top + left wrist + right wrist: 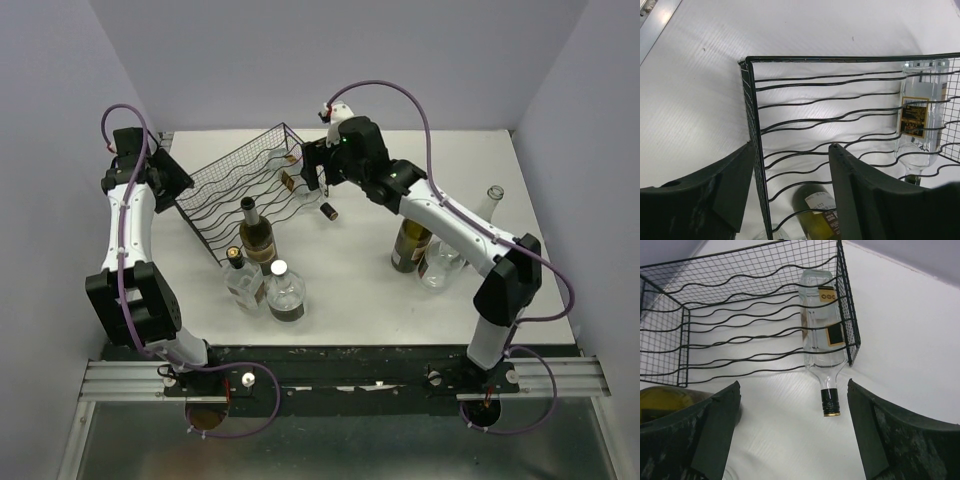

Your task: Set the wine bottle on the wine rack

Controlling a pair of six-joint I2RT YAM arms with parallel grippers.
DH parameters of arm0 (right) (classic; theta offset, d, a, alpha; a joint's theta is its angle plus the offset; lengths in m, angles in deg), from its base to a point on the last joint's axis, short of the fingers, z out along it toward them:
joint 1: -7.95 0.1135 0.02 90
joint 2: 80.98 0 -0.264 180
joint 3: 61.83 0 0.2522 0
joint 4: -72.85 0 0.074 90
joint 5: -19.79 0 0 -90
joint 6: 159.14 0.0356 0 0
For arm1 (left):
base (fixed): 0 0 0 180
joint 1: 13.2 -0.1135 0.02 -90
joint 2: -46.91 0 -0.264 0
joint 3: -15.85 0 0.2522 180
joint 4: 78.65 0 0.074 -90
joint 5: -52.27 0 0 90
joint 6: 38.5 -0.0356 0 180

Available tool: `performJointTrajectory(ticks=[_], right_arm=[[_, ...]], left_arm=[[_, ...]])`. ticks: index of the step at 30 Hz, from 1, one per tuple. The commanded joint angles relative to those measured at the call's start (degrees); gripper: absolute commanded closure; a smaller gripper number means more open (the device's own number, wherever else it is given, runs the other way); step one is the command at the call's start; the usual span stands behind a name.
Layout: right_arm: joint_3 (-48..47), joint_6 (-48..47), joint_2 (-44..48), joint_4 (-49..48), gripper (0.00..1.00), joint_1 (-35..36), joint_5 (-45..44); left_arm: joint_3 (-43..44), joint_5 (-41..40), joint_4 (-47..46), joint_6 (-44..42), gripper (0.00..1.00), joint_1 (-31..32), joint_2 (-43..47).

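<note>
My right gripper moves back and to the left in the top view onto the green bottle's neck next, because that bottle still stands outside the rack (740, 315).
The wine bottle (819, 330) is clear glass with a dark and gold label. It lies on its side in the right end of the black wire wine rack (740, 315), and its black-capped neck (830, 402) sticks out over the table. My right gripper (792, 390) is open just behind that neck, touching nothing. From above, the bottle's cap (327, 210) shows below the right gripper (318, 185). My left gripper (790, 150) is open at the rack's left end. The rack's mesh side wall (754, 145) runs between its fingers. The bottle (916, 120) lies at the far end.
Three upright bottles stand in front of the rack: a green one (256, 235), a clear one (243, 280) and one with a silver cap (284, 290). On the right stand a dark bottle (410, 245) and clear glass bottles (440, 265). Walls close in the table on three sides.
</note>
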State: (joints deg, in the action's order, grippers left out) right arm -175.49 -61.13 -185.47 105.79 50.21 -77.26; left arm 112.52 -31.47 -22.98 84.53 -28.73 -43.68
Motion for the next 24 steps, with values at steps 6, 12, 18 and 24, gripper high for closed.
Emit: performJointTrajectory(ticks=[6, 12, 18, 24], right_arm=[[1.82, -0.45, 9.47, 6.92, 0.1, 1.24, 17.76], [0.14, -2.82, 10.18, 5.7, 0.1, 8.18, 19.53], [-5.3, -3.62, 5.09, 3.77, 0.18, 14.86, 10.31], [-8.03, -2.56, 0.08, 1.65, 0.23, 16.19, 3.8]], left_arm=[[-0.73, 5.07, -3.58, -5.7, 0.2, 0.24, 10.24], [-6.44, 8.85, -8.77, -7.72, 0.14, 0.15, 18.07], [-9.26, 11.22, -10.79, -7.46, 0.14, 0.15, 23.69], [-11.81, 12.63, -13.43, -6.41, 0.12, 0.24, 26.07]])
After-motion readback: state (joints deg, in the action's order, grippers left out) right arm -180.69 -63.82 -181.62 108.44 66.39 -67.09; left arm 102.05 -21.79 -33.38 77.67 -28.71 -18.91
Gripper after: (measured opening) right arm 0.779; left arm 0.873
